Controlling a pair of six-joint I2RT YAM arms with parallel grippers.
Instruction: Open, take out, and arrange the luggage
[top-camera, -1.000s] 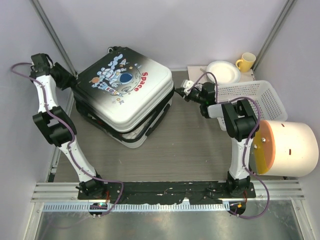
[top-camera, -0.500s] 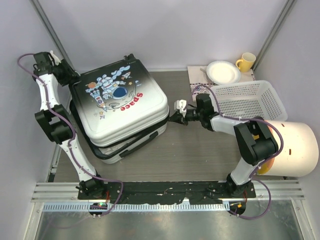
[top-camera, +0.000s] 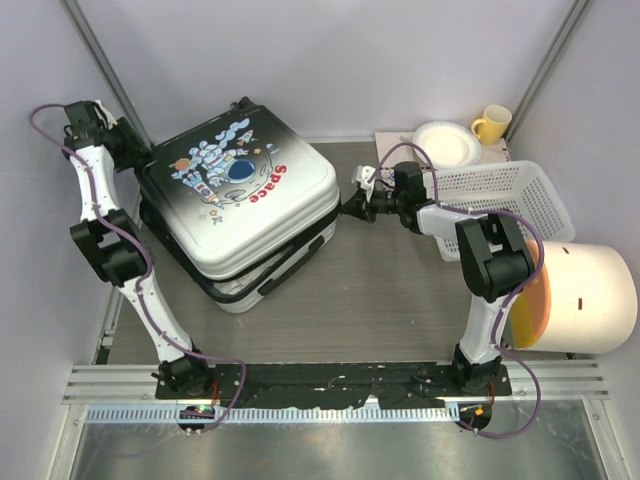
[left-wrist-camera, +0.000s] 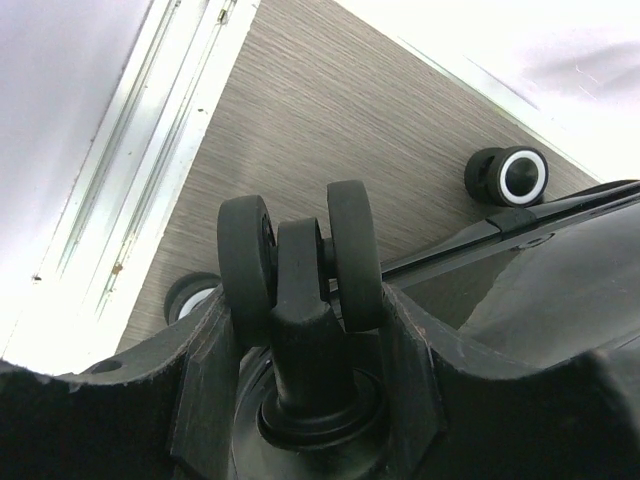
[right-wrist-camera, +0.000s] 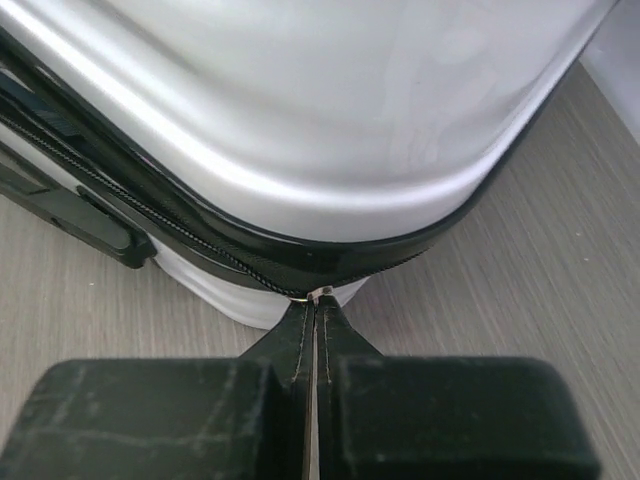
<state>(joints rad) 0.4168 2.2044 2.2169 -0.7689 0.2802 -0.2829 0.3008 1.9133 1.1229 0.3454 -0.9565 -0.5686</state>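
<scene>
My right gripper will pull the silvery zipper pull outward around the luggage's corner (right-wrist-camera: 455, 212) and release it there, because the shell's seam (right-wrist-camera: 200, 240) bends on that way.
The luggage (top-camera: 240, 200) lies flat on the table, astronaut and red "Space" print facing up. My left gripper (top-camera: 135, 152) is at its far left corner. In the left wrist view the left gripper (left-wrist-camera: 300, 330) is shut on a black twin caster wheel (left-wrist-camera: 295, 255), one finger against each side. My right gripper (top-camera: 352, 207) is at the luggage's right corner. In the right wrist view the right gripper (right-wrist-camera: 315, 370) is shut on the silvery zipper pull (right-wrist-camera: 315, 330), which runs to the zip along the shell's seam (right-wrist-camera: 200, 240).
A white slatted basket (top-camera: 500, 195) stands right of the luggage, with my right arm over its near left corner. Behind it are a white plate (top-camera: 447, 143) and a yellow mug (top-camera: 491, 123). A large white drum with an orange lid (top-camera: 580, 297) lies at the right edge.
The luggage has swivelled on the table: its right corner swung toward the front, then partly back. My right gripper moved with it on the zipper pull. My left gripper stayed at the wheel corner.
</scene>
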